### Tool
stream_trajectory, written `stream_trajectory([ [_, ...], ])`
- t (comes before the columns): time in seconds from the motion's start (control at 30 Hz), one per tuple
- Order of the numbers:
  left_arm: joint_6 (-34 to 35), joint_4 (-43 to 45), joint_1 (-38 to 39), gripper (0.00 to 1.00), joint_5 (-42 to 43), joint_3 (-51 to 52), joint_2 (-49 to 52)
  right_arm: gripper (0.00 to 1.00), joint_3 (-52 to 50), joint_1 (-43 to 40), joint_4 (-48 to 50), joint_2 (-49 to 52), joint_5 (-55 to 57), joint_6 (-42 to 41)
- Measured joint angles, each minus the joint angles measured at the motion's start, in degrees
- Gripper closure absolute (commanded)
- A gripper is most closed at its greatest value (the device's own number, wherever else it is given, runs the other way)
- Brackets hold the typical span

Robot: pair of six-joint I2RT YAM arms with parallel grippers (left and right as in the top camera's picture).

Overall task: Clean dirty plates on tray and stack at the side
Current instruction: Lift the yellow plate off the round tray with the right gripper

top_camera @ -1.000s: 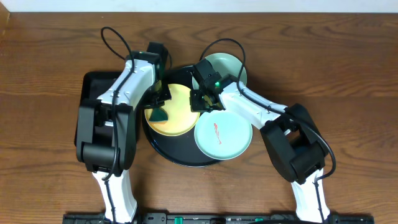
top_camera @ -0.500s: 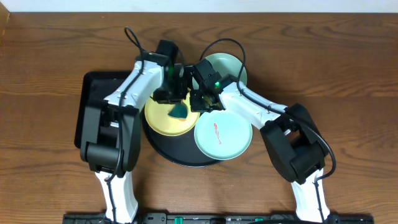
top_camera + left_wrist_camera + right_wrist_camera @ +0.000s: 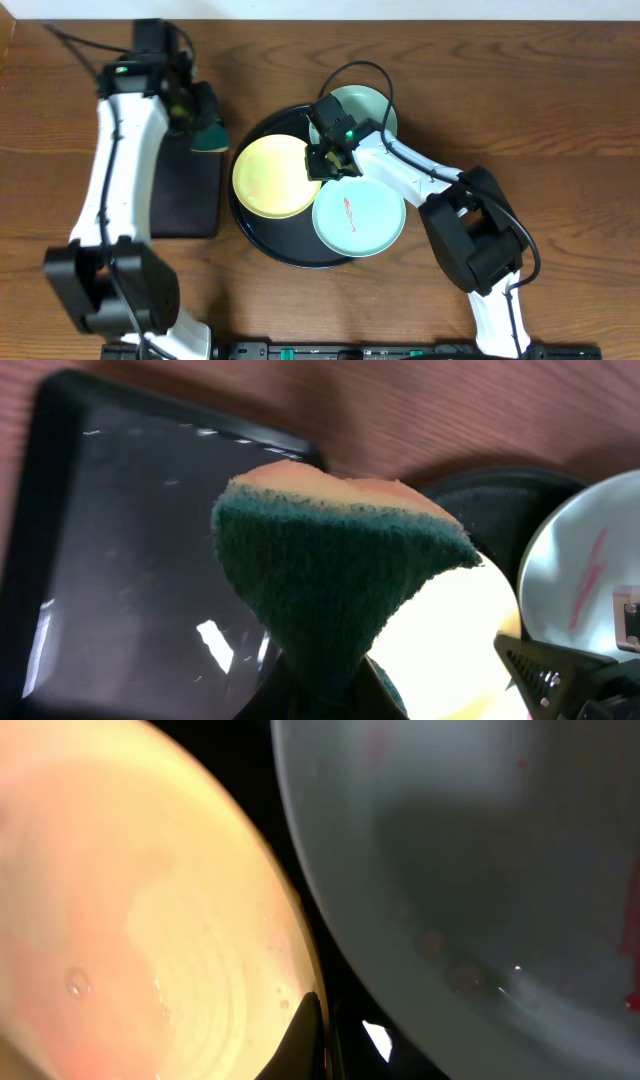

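My right gripper will lift the plate, carry it to the right in the overhead view, then lower and release it on the bare table (image 3: 455,138) beside the tray.
On the round black tray (image 3: 262,236) lie three plates. The pale yellow plate (image 3: 272,176) lies at its left with no smear that I can see. A light blue plate (image 3: 358,216) with a thin red smear sits at the front right. Another light plate (image 3: 372,106) lies at the back, partly under my right arm. My right gripper (image 3: 325,160) is shut on the yellow plate's (image 3: 130,920) right rim; one dark fingertip (image 3: 305,1038) rests on that edge beside the blue plate (image 3: 480,850). My left gripper (image 3: 198,112) is shut on a green sponge (image 3: 335,575), held left of the round tray.
A rectangular black tray (image 3: 185,195) lies left of the round tray, under my left arm. Bare wood-grain table (image 3: 560,120) spreads to the right, left and back. Cables loop above both arms.
My left arm has swung off the yellow plate to the back left, carrying the sponge over the rectangular tray's corner. The right arm and the plates have not moved.
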State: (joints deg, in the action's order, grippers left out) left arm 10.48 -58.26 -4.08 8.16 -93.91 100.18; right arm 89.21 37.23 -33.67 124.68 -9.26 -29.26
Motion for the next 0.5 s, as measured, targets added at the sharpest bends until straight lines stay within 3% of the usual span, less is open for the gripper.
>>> stream_trajectory([
  [0.23, 0.20, -2.03, -4.22, 0.93, -0.87, 0.13, 0.57, 0.99, 0.00, 2.08, -1.84, -6.25, 6.25, 7.21],
  [0.5, 0.20, -2.14, -4.48, 0.93, -1.05, 2.23, 0.57, 0.99, 1.07, 10.67, -2.73, -16.28, 27.08, 14.08],
])
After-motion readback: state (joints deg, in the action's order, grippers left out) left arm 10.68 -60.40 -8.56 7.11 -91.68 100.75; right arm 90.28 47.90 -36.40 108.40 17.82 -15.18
